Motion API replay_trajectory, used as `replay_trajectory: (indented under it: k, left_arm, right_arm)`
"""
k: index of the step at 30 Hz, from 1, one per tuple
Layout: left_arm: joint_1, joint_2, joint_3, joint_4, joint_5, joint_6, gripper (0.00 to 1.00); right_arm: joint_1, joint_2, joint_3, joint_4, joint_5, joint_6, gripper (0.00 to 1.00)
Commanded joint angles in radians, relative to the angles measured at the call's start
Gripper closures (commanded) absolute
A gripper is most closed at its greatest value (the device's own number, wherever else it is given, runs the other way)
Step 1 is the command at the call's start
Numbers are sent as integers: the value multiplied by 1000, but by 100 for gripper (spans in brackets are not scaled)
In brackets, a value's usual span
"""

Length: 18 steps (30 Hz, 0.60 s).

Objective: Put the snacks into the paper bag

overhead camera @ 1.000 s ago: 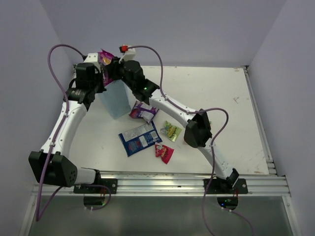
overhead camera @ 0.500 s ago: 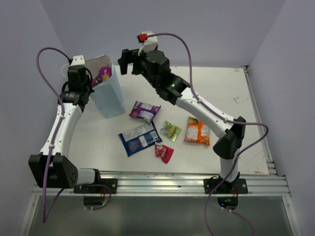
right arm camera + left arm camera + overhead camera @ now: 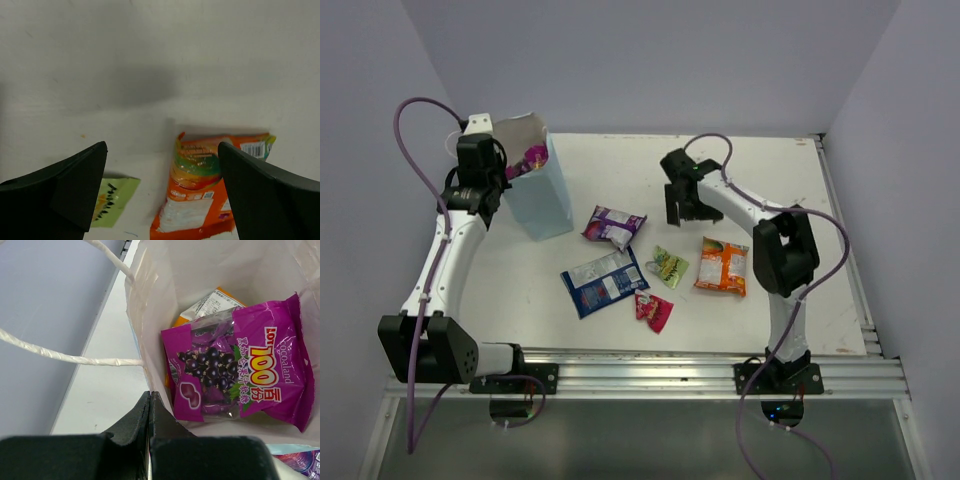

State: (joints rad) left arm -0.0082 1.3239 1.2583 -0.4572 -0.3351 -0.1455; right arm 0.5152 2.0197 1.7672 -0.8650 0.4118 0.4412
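Note:
The orange-and-white packet's far folded edge lies nearest the open fingers, so my right gripper moves down and back onto it next.
The paper bag (image 3: 542,196) stands upright at the back left. My left gripper (image 3: 488,176) is shut on its left rim; in the left wrist view the jaws (image 3: 150,394) pinch the bag wall (image 3: 150,315). Inside lie a purple packet (image 3: 240,370) and an orange packet (image 3: 216,301) under it. My right gripper (image 3: 682,207) hangs open and empty above the table. Below its jaws (image 3: 162,146) lies the orange-and-white packet (image 3: 205,192), with the green-yellow packet (image 3: 111,200) to the left. A purple packet (image 3: 613,225), blue-and-white packet (image 3: 605,281) and red packet (image 3: 654,311) lie on the table.
The bag's white twisted handle (image 3: 75,359) loops out on the left wall side. The orange-and-white packet (image 3: 721,267) and green-yellow packet (image 3: 669,266) lie right of centre. A metal rail (image 3: 650,372) runs along the near edge.
My right gripper opened over the bag and left the purple packet inside. It then swung right and down to the table's middle. The left gripper keeps its hold on the rim.

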Motion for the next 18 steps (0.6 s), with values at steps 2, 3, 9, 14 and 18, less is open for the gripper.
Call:
replay_trajectory:
  k: [2, 3, 9, 14, 18]
  left_arm:
    - [8, -8, -2, 25, 47, 11, 100]
    - [8, -6, -3, 25, 53, 9, 100]
    - [8, 9, -8, 28, 84, 1, 100]
    - [8, 20, -14, 28, 100, -2, 100]
    - [7, 14, -16, 29, 96, 0, 100]
  right_arm:
    - [23, -36, -193, -195, -53, 131, 4]
    - [20, -44, -219, -195, -56, 146, 4]
    - [16, -101, -359, -189, -48, 188, 4]
    - [5, -105, -425, -149, -73, 191, 72]
    - [2, -101, -413, -157, -62, 188, 100]
